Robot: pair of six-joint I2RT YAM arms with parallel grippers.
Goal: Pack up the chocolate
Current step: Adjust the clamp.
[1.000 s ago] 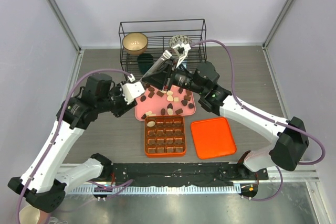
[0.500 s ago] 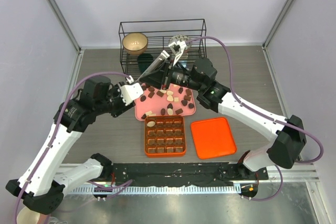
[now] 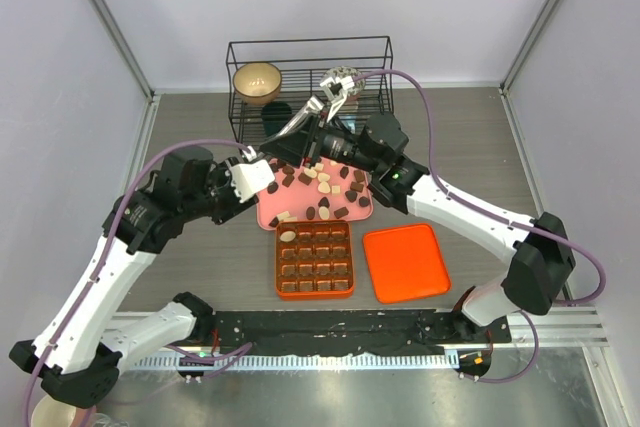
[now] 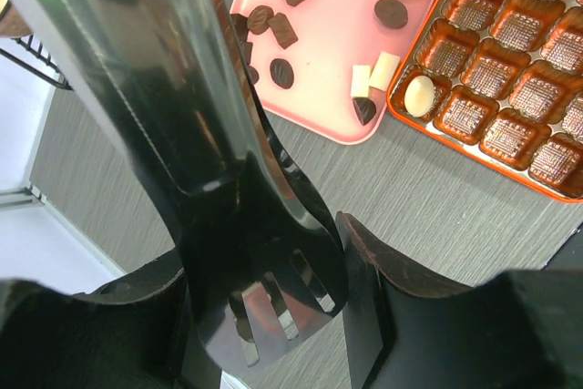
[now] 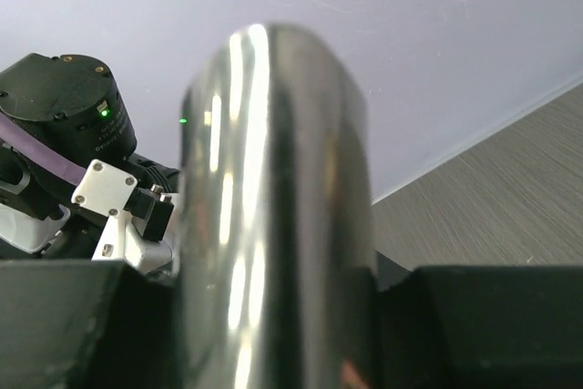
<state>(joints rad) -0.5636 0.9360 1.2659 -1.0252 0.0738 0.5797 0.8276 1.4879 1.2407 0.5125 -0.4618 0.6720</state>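
I need to turn the slotted end of the tongs downward with my right gripper next, lower it over the dark pieces at the tray's far edge and open my fingers just enough to let the tongs spread, because most of the box's cells are empty.
The chocolate (image 3: 322, 191) lies as several dark, tan and cream pieces on a pink tray (image 3: 268, 215), seen also in the left wrist view as chocolate (image 4: 284, 30) on the tray (image 4: 328, 52). One cream piece (image 3: 288, 236) sits in the orange gridded box (image 3: 314, 259). Shiny metal tongs (image 3: 300, 122) slant above the tray's far left corner. My left gripper (image 3: 255, 175) is shut on their slotted lower end (image 4: 264, 316). My right gripper (image 3: 318, 145) is shut on the upper part of the tongs (image 5: 273, 207), which fill the gap between its fingers.
An orange lid (image 3: 405, 262) lies flat right of the box. A black wire rack (image 3: 310, 47) stands at the back, with a tan bowl (image 3: 257, 80) and a patterned bowl (image 3: 342, 79) inside. Grey walls close in on both sides.
Both arms have shifted slightly left, and the tongs have moved with them, their upper end nearer the rack. The chocolate, tray and box have not moved.
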